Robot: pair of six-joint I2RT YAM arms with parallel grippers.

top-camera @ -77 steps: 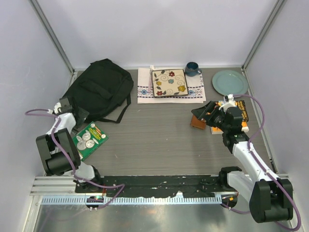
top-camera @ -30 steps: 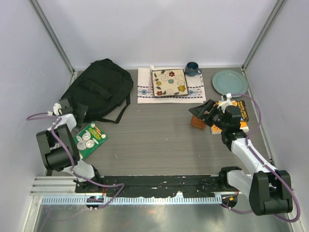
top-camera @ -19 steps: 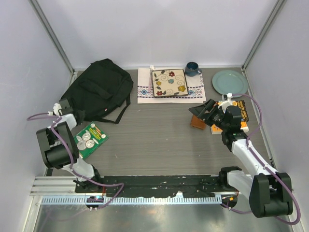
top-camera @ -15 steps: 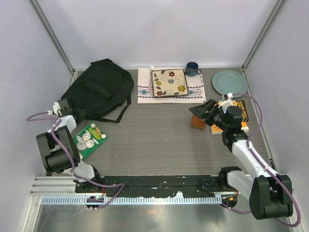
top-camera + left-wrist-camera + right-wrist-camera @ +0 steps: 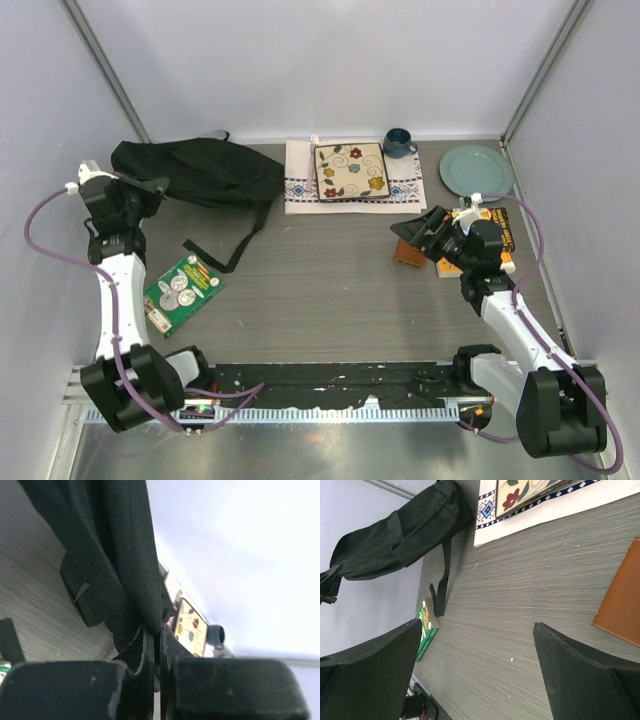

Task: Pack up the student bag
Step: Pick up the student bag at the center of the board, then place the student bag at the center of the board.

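Note:
Next, my left gripper draws the bag's edge back and releases it over the green box's strap-side corner (image 5: 212, 278), since that corner lies back of the gripper.
The student bag (image 5: 205, 172) is a large black fabric backpack at the back left. Its near edge is raised off the table, so it looks like a narrow band. One strap (image 5: 240, 235) trails down onto the table. My left gripper (image 5: 152, 187) is shut on the bag's left edge. In the left wrist view the black fabric (image 5: 115, 555) runs down between the closed fingers of the left gripper (image 5: 159, 635). My right gripper (image 5: 418, 232) stands open above the table at the right, holding nothing. In the right wrist view the right gripper (image 5: 477, 630) faces the bag (image 5: 395, 535) across bare table.
A green box (image 5: 182, 290) lies near the left arm. A white placemat (image 5: 300, 185) with a floral square (image 5: 350, 172), a blue mug (image 5: 398, 142) and a teal plate (image 5: 476, 170) line the back. A brown flat item (image 5: 407, 255) and an orange-black book (image 5: 500, 235) lie by the right gripper.
My left gripper closed on the bag's edge, and the arm rose and swung back, lifting the near side of the bag off the table. The right arm has stayed put.

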